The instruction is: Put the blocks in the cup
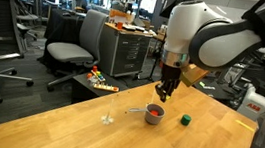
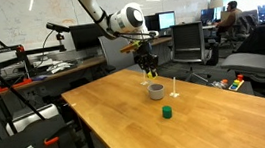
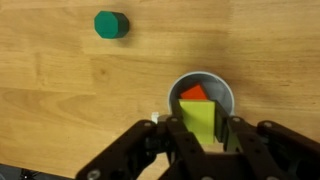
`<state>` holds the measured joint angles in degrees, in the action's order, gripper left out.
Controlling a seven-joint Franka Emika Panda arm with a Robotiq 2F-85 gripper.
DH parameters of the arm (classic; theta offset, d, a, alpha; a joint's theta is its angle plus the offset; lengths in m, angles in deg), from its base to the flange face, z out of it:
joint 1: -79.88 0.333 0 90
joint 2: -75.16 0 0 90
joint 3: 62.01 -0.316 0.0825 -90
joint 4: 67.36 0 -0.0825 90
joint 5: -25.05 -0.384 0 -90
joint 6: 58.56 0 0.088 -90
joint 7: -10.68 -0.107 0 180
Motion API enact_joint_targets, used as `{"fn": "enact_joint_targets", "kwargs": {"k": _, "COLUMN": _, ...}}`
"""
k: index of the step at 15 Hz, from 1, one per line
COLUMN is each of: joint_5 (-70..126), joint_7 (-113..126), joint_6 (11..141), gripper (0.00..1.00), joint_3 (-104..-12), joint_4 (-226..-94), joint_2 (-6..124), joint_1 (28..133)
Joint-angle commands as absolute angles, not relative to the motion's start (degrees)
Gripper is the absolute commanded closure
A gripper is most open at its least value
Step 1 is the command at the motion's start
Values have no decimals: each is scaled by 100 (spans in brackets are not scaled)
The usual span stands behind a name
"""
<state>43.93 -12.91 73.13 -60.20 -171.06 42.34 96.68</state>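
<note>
The gripper lowers the yellow block to the grey cup's opening (image 1: 155, 109) (image 3: 201, 100) next, then releases the yellow block beside the red one.
In the wrist view my gripper (image 3: 201, 128) is shut on the yellow block (image 3: 199, 121) and holds it right above the grey cup (image 3: 222, 85). The red block (image 3: 194, 93) lies inside the cup. On the bare wood, up and to the left, the green block (image 3: 111, 24) rests alone. In both exterior views the gripper (image 1: 164, 91) (image 2: 150, 74) hangs just over the cup (image 1: 154, 114) (image 2: 156, 91). The green block (image 1: 185, 118) (image 2: 166, 111) sits on the table a short way from the cup.
A thin clear rod on a small base (image 1: 110, 112) (image 2: 174, 87) stands on the wooden table (image 1: 76, 128) close to the cup. Office chairs (image 1: 70, 52) and a tool cart (image 1: 130, 49) stand beyond the table's far edge. A tripod (image 2: 14, 92) stands next to the table.
</note>
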Motion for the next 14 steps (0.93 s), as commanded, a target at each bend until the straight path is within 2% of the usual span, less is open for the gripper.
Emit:
{"fn": "enact_joint_targets", "kwargs": {"k": 1, "joint_5": 4306, "joint_7": -1394, "joint_6": 7147, "gripper": 90, "joint_3": -5983, "joint_4": -16941, "joint_2": 3994, "joint_1": 9664}}
{"fn": "enact_joint_targets", "kwargs": {"k": 14, "joint_5": 4288, "joint_7": -1335, "joint_6": 7044, "gripper": 91, "joint_3": -5965, "joint_4": -16457, "joint_2": 3445, "joint_1": 9728}}
